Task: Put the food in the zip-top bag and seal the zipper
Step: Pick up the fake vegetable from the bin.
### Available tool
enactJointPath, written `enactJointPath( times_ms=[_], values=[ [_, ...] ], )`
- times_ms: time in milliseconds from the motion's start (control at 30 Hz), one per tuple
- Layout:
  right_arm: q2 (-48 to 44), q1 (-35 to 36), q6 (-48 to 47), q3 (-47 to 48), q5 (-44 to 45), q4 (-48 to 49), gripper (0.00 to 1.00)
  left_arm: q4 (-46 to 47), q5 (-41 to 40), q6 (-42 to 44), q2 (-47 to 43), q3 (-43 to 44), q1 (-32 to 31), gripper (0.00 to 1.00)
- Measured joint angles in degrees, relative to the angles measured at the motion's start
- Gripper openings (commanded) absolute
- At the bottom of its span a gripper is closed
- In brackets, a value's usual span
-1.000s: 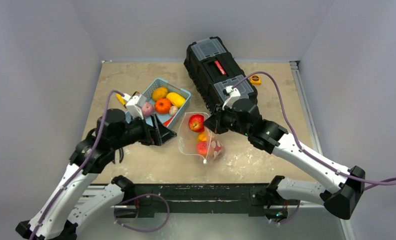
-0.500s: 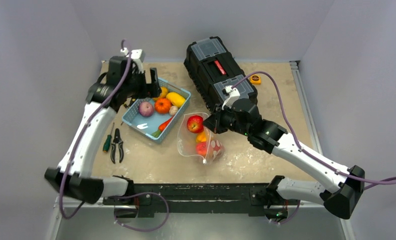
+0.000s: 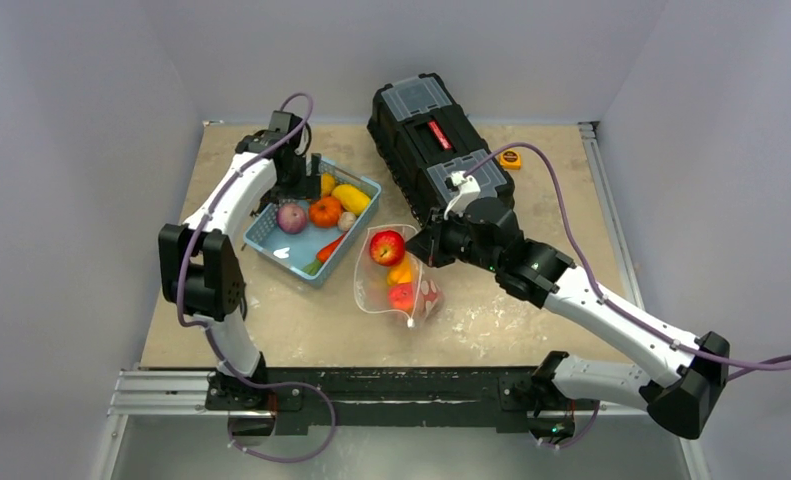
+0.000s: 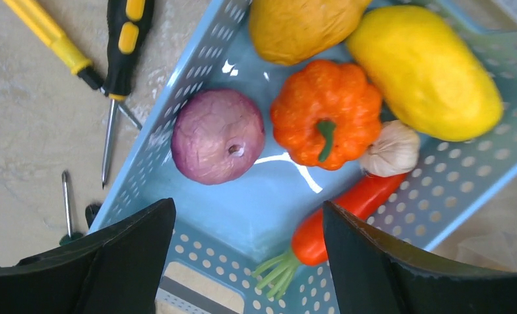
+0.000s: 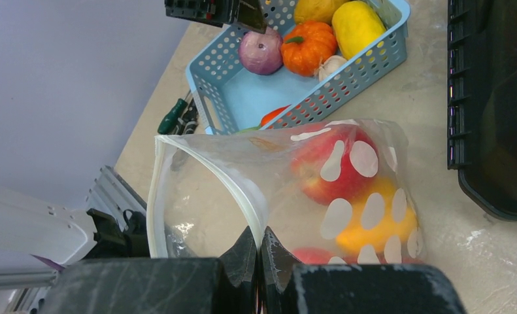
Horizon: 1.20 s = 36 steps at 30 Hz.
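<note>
The side of the basket stands close beside the onion, so my left gripper will next turn its open fingers more along that side and lower them onto the purple onion [image 3: 291, 218] [image 4: 217, 135].
The clear dotted zip-top bag [image 3: 396, 275] lies open at the table's middle with a red apple [image 3: 388, 247], an orange-yellow fruit [image 3: 403, 272] and another red piece [image 3: 404, 296] inside. My right gripper [image 5: 261, 239] is shut on the bag's white zipper [image 5: 242, 195] strip and holds the mouth open. My left gripper [image 4: 248, 209] is open and empty above the blue basket [image 4: 197, 62]. Below it lie a purple onion [image 4: 217, 135], an orange pumpkin [image 4: 326, 112], a yellow fruit [image 4: 425, 72], a garlic bulb [image 4: 393, 149] and a carrot [image 4: 340, 219].
A black toolbox [image 3: 436, 140] stands at the back right of the bag, with a small orange tape measure [image 3: 511, 158] beyond it. Yellow-handled screwdrivers [image 4: 121, 46] lie on the table left of the basket. Grey walls enclose the table.
My left arm has swung from the basket's near side up to its back left, and its gripper now hangs over the basket. The right gripper and bag have not moved.
</note>
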Motion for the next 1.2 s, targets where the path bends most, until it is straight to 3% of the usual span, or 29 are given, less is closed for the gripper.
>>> enactJointPath(
  times_ms=[267,367,433,767,1200],
  values=[
    [3.4,0.0,0.0,0.5,0.0,0.3,0.00,6.5,-4.0,-12.6,-2.4,-13.4,0.5,0.80],
    [3.8,0.0,0.0,0.6,0.1,0.0,0.00,8.2,-5.5,-17.2,-3.4,-15.8,0.5,0.88],
    [3.7,0.0,0.0,0.7,0.5,0.1,0.00,9.3,-6.2,-19.6,-3.8,-16.0,0.7,0.93],
    [3.7,0.0,0.0,0.7,1.2,0.0,0.00,13.3,-6.9,-26.4,-3.5,-16.3,4.0,0.97],
    [3.7,0.0,0.0,0.7,1.4,0.0,0.00,14.6,-7.5,-26.5,4.4,-14.6,4.6,0.96]
  ],
)
